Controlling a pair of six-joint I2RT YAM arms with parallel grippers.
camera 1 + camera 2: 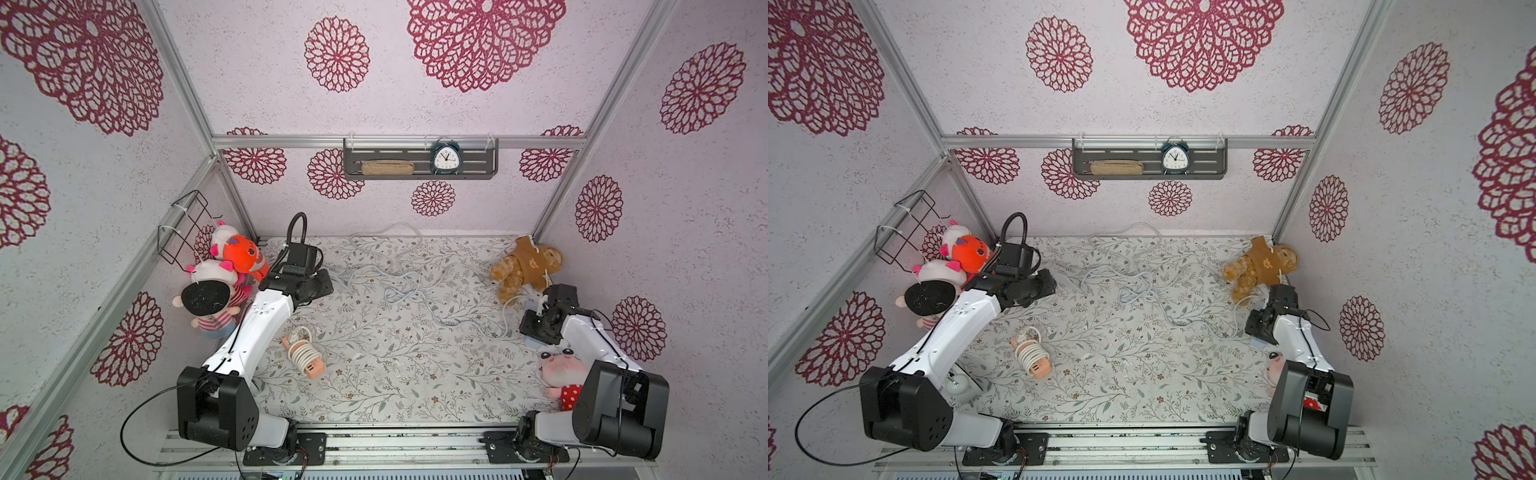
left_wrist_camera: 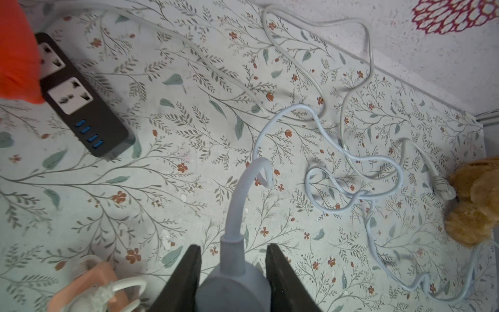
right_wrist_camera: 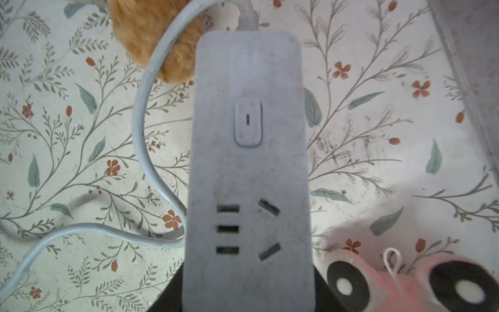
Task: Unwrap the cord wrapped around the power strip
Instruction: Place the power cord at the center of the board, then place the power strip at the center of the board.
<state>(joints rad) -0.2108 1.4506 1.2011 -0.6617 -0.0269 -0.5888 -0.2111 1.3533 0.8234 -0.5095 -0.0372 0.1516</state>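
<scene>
My left gripper lowers the cord's plug next, almost straight down to the bare tabletop (image 2: 163, 266) beside the pink power strip, to release it. The cord already lies unwound.
A pale grey-blue power strip (image 3: 248, 135) is held at the right side of the table, with my right gripper (image 3: 248, 291) shut on its socket end; its fingers are mostly hidden behind the strip. The strip's cord (image 1: 399, 286) lies loose in tangled loops across the middle of the table (image 1: 374, 386). My left gripper (image 2: 233, 247) is shut on the cord's plug (image 2: 233, 283) at the back left. A pink power strip (image 1: 305, 357) with a white cord wound round it lies on the table near the left arm.
A black power strip (image 2: 83, 105) lies by the plush toys (image 1: 224, 274) at the left wall. A second whitish cord (image 2: 367, 48) runs along the back edge. A brown teddy (image 1: 523, 266) and a pink plush (image 1: 561, 370) sit at the right. The back wall carries a shelf (image 1: 419, 174).
</scene>
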